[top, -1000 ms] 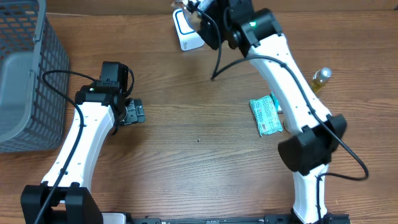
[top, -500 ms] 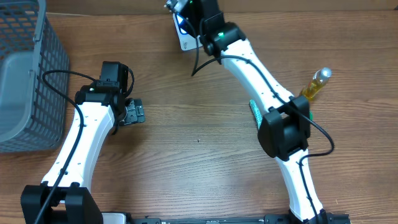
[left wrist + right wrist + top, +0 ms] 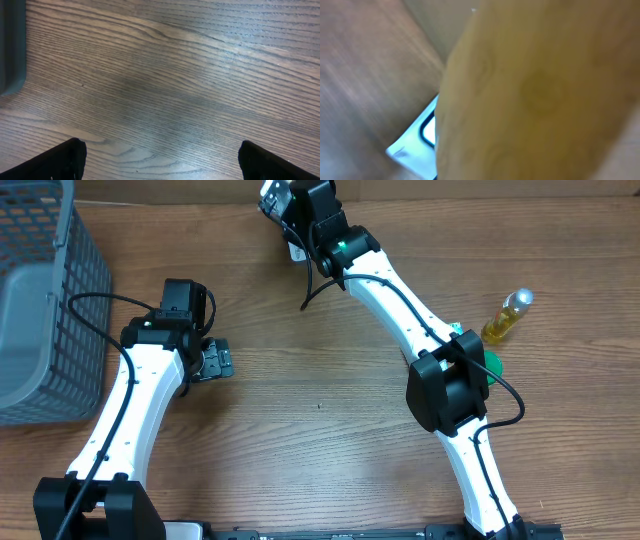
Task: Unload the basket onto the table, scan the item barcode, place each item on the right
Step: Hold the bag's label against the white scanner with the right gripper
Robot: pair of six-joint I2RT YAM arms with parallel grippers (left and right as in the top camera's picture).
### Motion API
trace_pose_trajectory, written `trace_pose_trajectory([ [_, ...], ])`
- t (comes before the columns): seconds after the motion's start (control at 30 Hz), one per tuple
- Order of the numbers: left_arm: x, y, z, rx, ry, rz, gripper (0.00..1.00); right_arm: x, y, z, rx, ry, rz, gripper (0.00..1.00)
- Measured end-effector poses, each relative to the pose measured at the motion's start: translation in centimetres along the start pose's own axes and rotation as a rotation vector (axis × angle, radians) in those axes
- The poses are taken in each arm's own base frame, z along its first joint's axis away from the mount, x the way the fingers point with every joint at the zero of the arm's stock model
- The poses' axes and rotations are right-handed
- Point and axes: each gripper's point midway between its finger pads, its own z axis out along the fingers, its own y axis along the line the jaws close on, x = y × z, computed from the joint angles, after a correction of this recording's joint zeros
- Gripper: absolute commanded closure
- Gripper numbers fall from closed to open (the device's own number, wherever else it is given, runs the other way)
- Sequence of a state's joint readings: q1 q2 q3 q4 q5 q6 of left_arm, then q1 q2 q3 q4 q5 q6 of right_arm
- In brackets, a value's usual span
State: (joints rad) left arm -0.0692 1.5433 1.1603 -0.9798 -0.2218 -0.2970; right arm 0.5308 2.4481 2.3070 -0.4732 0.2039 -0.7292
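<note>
The clear bare wood between my arms lies back from the scanner (image 3: 296, 250), so my right gripper should move back and release the item over that spot.
At the table's far edge my right gripper (image 3: 283, 198) hangs over a white scanner (image 3: 296, 250), which the arm hides almost entirely. In the right wrist view a blurred tan item (image 3: 540, 90) fills most of the frame and hides the fingers. It sits so close to the camera that it looks gripped. A corner of the white scanner (image 3: 415, 145), with a dark-outlined window, shows at the lower left. My left gripper (image 3: 215, 360) rests over bare wood at the left. In the left wrist view the gripper (image 3: 167, 162) stands wide open with nothing between its fingertips (image 3: 65, 160).
A grey mesh basket (image 3: 40, 300) stands at the left edge; its dark wall (image 3: 10, 45) shows in the left wrist view. A yellow bottle (image 3: 505, 317) stands at the right. Beside it, a green packet (image 3: 492, 363) lies mostly hidden under the right arm's elbow.
The right arm has swung left along the far edge, carrying its gripper across the white scanner. Its elbow now covers the green packet. The left arm has not moved.
</note>
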Motion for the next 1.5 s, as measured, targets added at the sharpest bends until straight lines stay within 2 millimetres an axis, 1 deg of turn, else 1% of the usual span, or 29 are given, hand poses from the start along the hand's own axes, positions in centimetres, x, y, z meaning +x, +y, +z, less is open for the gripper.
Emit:
trace_pose_trajectory([
  [0.4, 0.0, 0.0, 0.0, 0.0, 0.0, 0.0, 0.01, 1.1, 2.5, -0.2, -0.122, 0.031, -0.01, 0.96],
  [0.57, 0.0, 0.0, 0.0, 0.0, 0.0, 0.0, 0.0, 0.9, 3.9, -0.4, -0.198, 0.006, -0.005, 0.95],
  [0.6, 0.0, 0.0, 0.0, 0.0, 0.0, 0.0, 0.0, 0.8, 4.2, -0.4, -0.211, 0.003, -0.005, 0.95],
  [0.63, 0.0, 0.0, 0.0, 0.0, 0.0, 0.0, 0.0, 0.9, 4.4, -0.5, -0.225, 0.002, -0.004, 0.92],
  [0.67, 0.0, 0.0, 0.0, 0.0, 0.0, 0.0, 0.0, 1.0, 4.6, -0.5, -0.233, 0.006, -0.001, 0.91],
  [0.77, 0.0, 0.0, 0.0, 0.0, 0.0, 0.0, 0.01, 1.3, 5.3, -0.7, -0.264, 0.016, 0.0, 0.9],
  [0.9, 0.0, 0.0, 0.0, 0.0, 0.0, 0.0, 0.0, 1.6, 5.6, -0.8, -0.283, 0.026, 0.0, 0.91],
  [1.0, 0.0, 0.0, 0.0, 0.0, 0.0, 0.0, 0.0, 1.6, 5.7, -0.8, -0.289, 0.026, 0.001, 0.96],
  [1.5, 0.0, 0.0, 0.0, 0.0, 0.0, 0.0, 0.0, 1.9, 5.9, -0.9, -0.304, 0.033, 0.005, 0.96],
])
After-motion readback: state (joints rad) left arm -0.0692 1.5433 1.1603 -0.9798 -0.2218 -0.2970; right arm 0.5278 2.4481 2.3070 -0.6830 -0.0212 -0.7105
